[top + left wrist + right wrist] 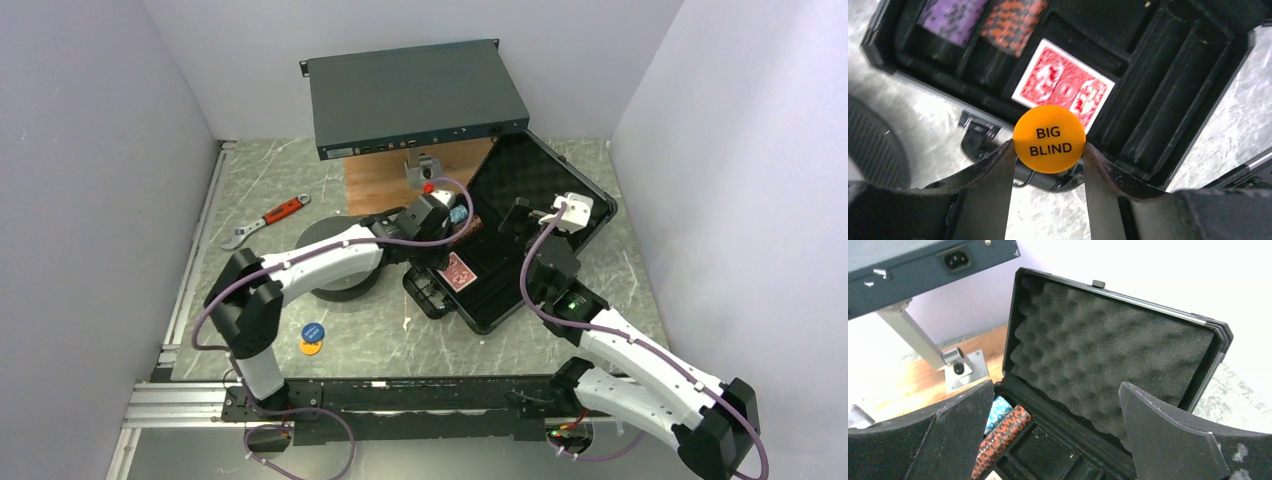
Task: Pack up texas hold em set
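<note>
An empty tray compartment (1104, 21) is past the card deck (1063, 87), to my left gripper's right in the top view. My left gripper should move over it, lower the disc and let it go.
The black case (492, 318) lies open in the middle of the table, its foam-lined lid (1108, 355) standing up behind. My left gripper (1049, 150) is shut on an orange disc (1049, 139) marked BIG BLIND, held by its edges just above the case's near rim. In the tray below are a purple chip stack (950, 17), a brown stack (1013, 22) and the red-backed card deck (1063, 87). My right gripper (1056, 385) hangs open over the tray, facing the lid, with a teal stack (998, 412) by its left finger. A blue disc (313, 330) and a yellow disc (310, 348) lie on the table.
A dark grey round spool (340, 270) sits under the left arm. A teal-grey metal box (415, 98) stands raised at the back over a wooden board (385, 180). A red-handled wrench (265, 220) lies at the left. White walls close in both sides.
</note>
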You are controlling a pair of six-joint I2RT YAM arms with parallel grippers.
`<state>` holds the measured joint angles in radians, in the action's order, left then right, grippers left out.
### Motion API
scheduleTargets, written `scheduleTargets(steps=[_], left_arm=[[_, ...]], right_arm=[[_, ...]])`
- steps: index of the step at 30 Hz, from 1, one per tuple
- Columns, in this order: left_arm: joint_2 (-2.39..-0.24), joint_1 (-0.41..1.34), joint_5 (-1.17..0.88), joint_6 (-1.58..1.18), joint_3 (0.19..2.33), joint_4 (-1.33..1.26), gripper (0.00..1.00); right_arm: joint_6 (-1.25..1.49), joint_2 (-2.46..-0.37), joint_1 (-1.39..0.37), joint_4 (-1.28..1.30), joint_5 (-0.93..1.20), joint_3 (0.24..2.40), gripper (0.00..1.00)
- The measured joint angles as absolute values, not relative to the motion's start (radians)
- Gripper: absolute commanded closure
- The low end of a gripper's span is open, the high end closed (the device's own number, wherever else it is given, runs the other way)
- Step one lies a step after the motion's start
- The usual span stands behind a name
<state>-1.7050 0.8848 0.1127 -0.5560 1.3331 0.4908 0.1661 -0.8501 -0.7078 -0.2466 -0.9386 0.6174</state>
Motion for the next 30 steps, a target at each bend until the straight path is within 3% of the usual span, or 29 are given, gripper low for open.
scheduleTargets(steps=[13,30], left_arm=[[-1.971,0.899,0.043,-0.526,1.618,0.464,1.00],[-2.218,0.913,-0.004,-0.500,1.841,0.394,1.00]], right_arm=[[0.166,-0.838,-0.706,-0.284,-0.990,0.616,0.00],[0.167,-0.828,-0.702,-0.280,-0.996,0.616,0.00]])
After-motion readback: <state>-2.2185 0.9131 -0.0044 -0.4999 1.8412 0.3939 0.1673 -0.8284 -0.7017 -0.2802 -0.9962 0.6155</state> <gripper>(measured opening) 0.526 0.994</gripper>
